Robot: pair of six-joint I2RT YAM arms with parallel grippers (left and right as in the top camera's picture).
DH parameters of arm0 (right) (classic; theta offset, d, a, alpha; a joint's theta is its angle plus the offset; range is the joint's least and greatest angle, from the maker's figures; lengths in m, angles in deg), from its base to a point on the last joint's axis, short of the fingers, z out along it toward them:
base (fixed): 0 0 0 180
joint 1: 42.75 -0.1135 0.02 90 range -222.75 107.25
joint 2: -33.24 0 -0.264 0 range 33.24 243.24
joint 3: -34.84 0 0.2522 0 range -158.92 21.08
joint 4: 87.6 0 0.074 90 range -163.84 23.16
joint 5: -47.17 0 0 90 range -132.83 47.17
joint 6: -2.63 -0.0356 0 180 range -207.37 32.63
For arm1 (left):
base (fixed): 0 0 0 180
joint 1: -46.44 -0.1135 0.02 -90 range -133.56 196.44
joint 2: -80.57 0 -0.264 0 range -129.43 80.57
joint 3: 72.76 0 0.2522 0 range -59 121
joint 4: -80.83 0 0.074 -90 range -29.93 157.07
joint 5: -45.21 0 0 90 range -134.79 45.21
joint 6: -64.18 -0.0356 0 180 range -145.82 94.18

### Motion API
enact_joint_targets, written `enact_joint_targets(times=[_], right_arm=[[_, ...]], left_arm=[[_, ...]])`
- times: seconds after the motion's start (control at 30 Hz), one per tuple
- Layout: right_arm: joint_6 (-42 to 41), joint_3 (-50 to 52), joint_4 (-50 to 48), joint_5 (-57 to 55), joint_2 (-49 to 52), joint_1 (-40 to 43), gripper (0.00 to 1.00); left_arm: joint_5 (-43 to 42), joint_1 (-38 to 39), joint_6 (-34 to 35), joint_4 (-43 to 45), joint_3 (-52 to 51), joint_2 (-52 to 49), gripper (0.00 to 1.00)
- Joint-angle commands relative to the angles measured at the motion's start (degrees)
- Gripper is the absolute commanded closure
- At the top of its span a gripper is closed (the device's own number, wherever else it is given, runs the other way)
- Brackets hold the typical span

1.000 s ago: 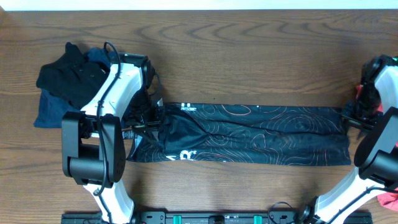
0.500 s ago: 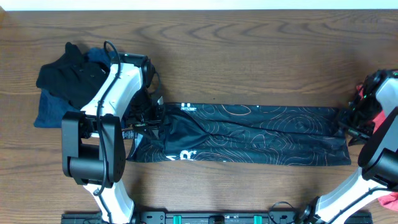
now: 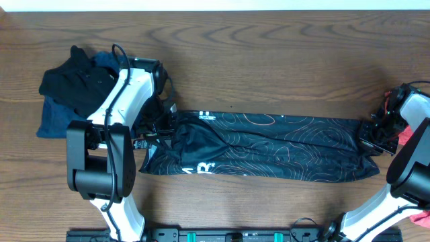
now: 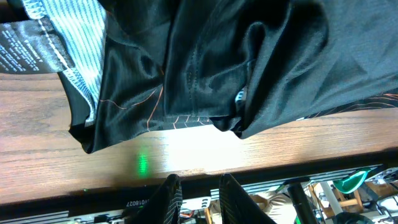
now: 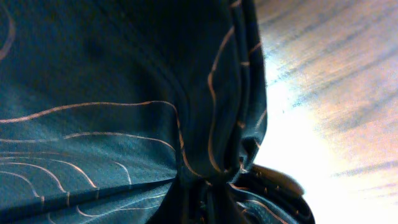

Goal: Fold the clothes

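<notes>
Next I will move my right gripper up over the jersey's middle [image 3: 277, 142], to its left in the overhead view, to release the jersey's end, as the jersey stretches long.
The clothes, a black jersey [image 3: 269, 144] with thin orange contour lines, lie as a long strip across the table's middle. My left gripper [image 3: 164, 128] hovers at its left end. In the left wrist view its two dark fingers [image 4: 171, 186] stand a little apart with nothing between them, and the jersey [image 4: 249, 56] lies beyond them. My right gripper [image 3: 371, 136] sits on the strip's right end, shut on the jersey. In the right wrist view the jersey [image 5: 93, 93] gathers into a pinched bunch at my gripper [image 5: 208, 205], and the fingers are hidden by cloth.
A heap of dark clothes [image 3: 74, 87] lies on a blue garment [image 3: 50, 124] at the back left, behind the left arm. Something pink-red [image 3: 411, 133] shows at the right edge behind the right arm. A black rail [image 3: 222, 235] runs along the front edge.
The right gripper has come in over the jersey's right end and shut on it, bunching that edge. The left arm has not moved.
</notes>
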State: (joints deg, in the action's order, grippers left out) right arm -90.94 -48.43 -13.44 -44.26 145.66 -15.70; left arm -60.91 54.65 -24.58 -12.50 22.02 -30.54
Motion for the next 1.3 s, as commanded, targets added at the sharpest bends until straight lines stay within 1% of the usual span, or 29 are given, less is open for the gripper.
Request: enact_joint_targets(times=[0.0, 0.13, 0.23, 0.33, 0.43, 0.57, 0.63, 0.77, 0.93, 1.07, 1.27], right_arm=[[1.09, 1.7, -1.03, 2.14, 1.49, -0.9, 0.99], [-0.07, 0.46, -0.26, 2.12, 1.46, -0.79, 0.99], [-1.86, -2.32, 1.92, 0.63, 1.44, 0.26, 0.99], [-5.03, -6.47, 5.68, -2.97, 1.33, 1.92, 0.99], [-5.16, -11.41, 10.21, -3.3, 0.44, 2.62, 0.99], [-5.11, -14.47, 14.47, -3.13, -3.21, 0.26, 0.99], [-4.39, -14.45, 15.61, -2.99, -5.53, -2.27, 0.99], [-4.11, -14.43, 18.95, -2.86, -9.35, -10.05, 0.99], [-7.23, -14.21, 22.16, -2.6, -10.08, -20.31, 0.99], [-12.07, -12.85, 21.62, -2.6, -10.08, -28.06, 0.99], [-16.02, -10.88, 17.29, -2.1, -10.08, -36.59, 0.99]], left_arm=[[0.09, -0.09, -0.55, -0.26, -0.11, 0.42, 0.76], [0.02, -0.09, -0.46, -0.24, -0.09, 0.44, 0.76], [-1.84, -0.09, -0.37, -0.24, 0.7, 0.57, 0.77], [-2.27, -0.09, -0.37, 0.28, 1.57, 1.53, 0.76], [-2.27, -0.09, -0.39, 1.42, 1.64, 3.28, 0.76], [-2.27, -0.09, -0.35, 2.58, 1.64, 4.66, 0.76], [-2.27, -0.09, -0.35, 2.75, 1.64, 4.81, 0.76], [-2.27, -0.09, -0.35, 2.71, 1.62, 4.81, 0.76], [-2.27, -0.09, -0.35, 2.73, 1.62, 4.81, 0.76], [-2.27, -0.09, -0.33, 2.6, 1.62, 4.81, 0.76], [-2.27, -0.09, -0.33, 2.54, 1.62, 4.81, 0.76]])
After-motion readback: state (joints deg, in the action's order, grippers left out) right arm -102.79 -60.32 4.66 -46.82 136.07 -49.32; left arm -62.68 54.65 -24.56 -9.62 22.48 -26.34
